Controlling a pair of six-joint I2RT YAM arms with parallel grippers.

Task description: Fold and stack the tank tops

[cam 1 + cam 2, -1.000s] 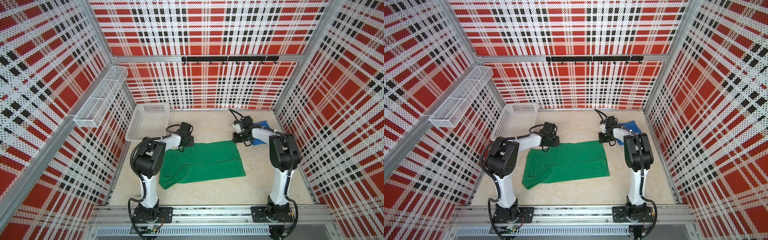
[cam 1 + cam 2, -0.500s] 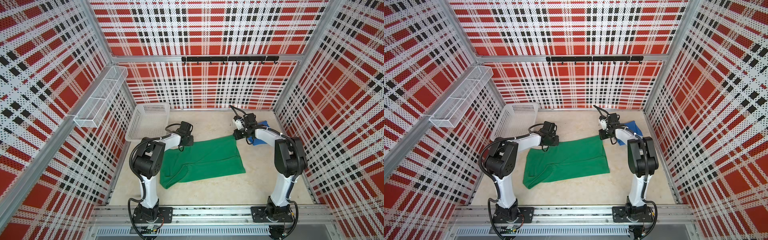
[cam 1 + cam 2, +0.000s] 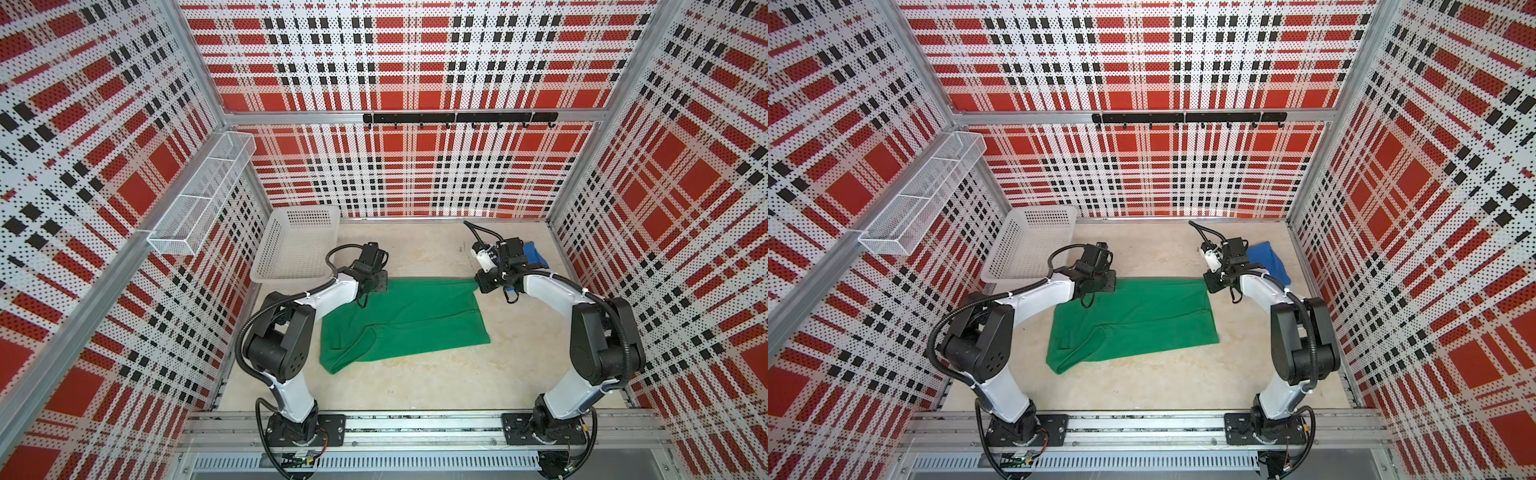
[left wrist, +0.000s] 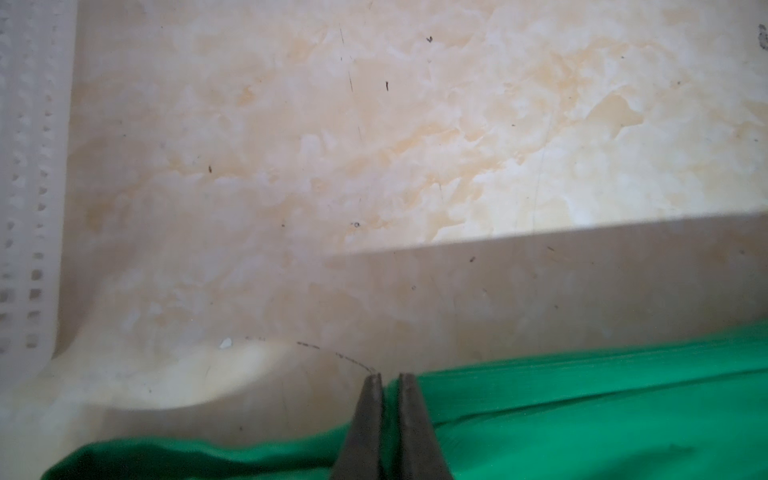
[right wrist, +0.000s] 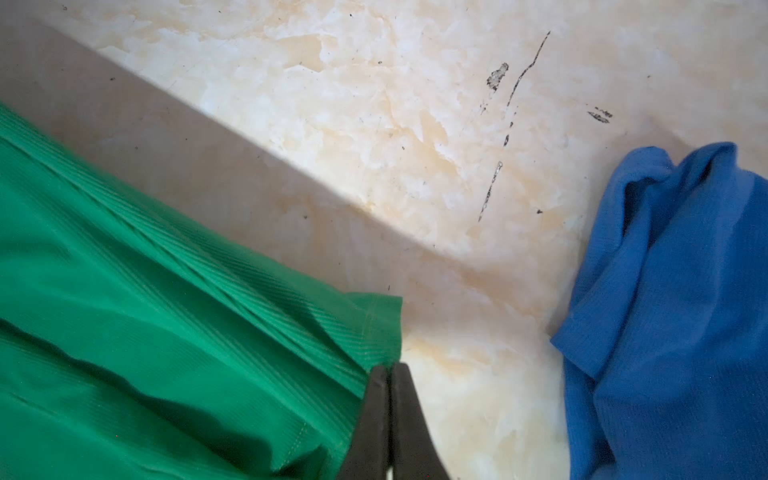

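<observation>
The green tank top's far edge should come free only once my left gripper has drawn it back toward the base over the crease across the green tank top (image 3: 377,325), since its far part still has to be folded over.
The green tank top (image 3: 407,320) (image 3: 1133,320) lies spread on the table, its near left part rumpled. My left gripper (image 3: 376,286) (image 3: 1106,284) is at its far edge, well in from the left corner. In the left wrist view this gripper (image 4: 390,376) is shut with green fabric (image 4: 582,415) pinched between the tips. My right gripper (image 3: 482,284) (image 3: 1210,284) (image 5: 390,368) is shut on the far right corner of the green cloth (image 5: 145,311). The far edge runs taut between the two grippers. The blue tank top (image 3: 534,255) (image 3: 1268,259) (image 5: 673,311) lies crumpled behind the right gripper.
A white perforated basket (image 3: 291,245) (image 3: 1025,245) (image 4: 25,187) stands at the back left, just behind the left gripper. A wire shelf (image 3: 199,203) hangs on the left wall and a black hook rail (image 3: 457,117) on the back wall.
The right gripper has drawn the green top's far right corner slightly rightward, straightening the far edge, and the right elbow has swung outward. The left gripper has risen a little.
</observation>
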